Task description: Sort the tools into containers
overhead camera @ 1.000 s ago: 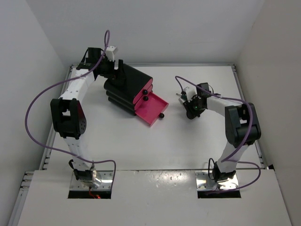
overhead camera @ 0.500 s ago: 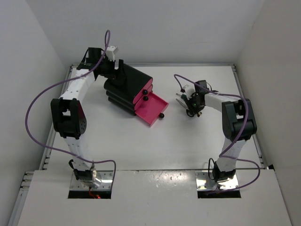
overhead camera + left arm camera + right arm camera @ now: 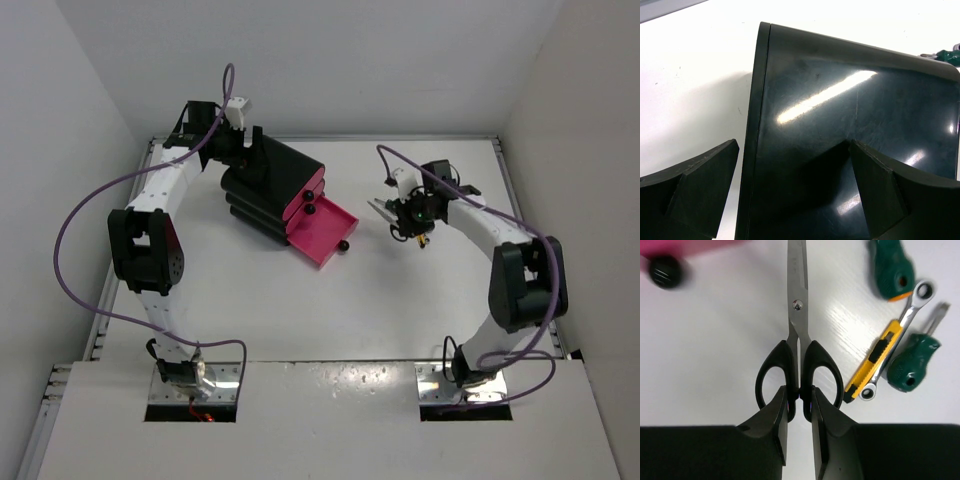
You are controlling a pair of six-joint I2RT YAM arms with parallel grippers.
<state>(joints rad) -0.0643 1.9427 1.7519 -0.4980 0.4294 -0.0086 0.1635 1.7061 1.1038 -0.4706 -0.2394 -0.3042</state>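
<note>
The robot's right gripper will next move the scissors over the empty open drawer (image 3: pixel 321 233) to its left in the top view, lower them inside and let them go.
My right gripper (image 3: pixel 800 399) is shut on the inner handles of the black-handled scissors (image 3: pixel 798 335), blades pointing away toward the open drawer. In the top view the right gripper (image 3: pixel 398 210) holds them right of the open bottom magenta drawer (image 3: pixel 322 233). Two green-handled screwdrivers (image 3: pixel 891 269) (image 3: pixel 912 365), a yellow-handled knife (image 3: pixel 875 360) and a thin silver wrench (image 3: pixel 904 322) lie on the table to its right. My left gripper (image 3: pixel 246 150) is open against the back of the black cabinet (image 3: pixel 272 180), jaws astride its edge (image 3: pixel 800 150).
The open drawer's black knob (image 3: pixel 665 272) shows at the top left of the right wrist view. Two upper drawers (image 3: pixel 308 198) are shut. White walls enclose the table on three sides. The purple cables loop above both arms.
My right gripper has moved up and a little left toward the open drawer with the scissors in it, and its arm has swung out. The left arm and cabinet have not moved.
</note>
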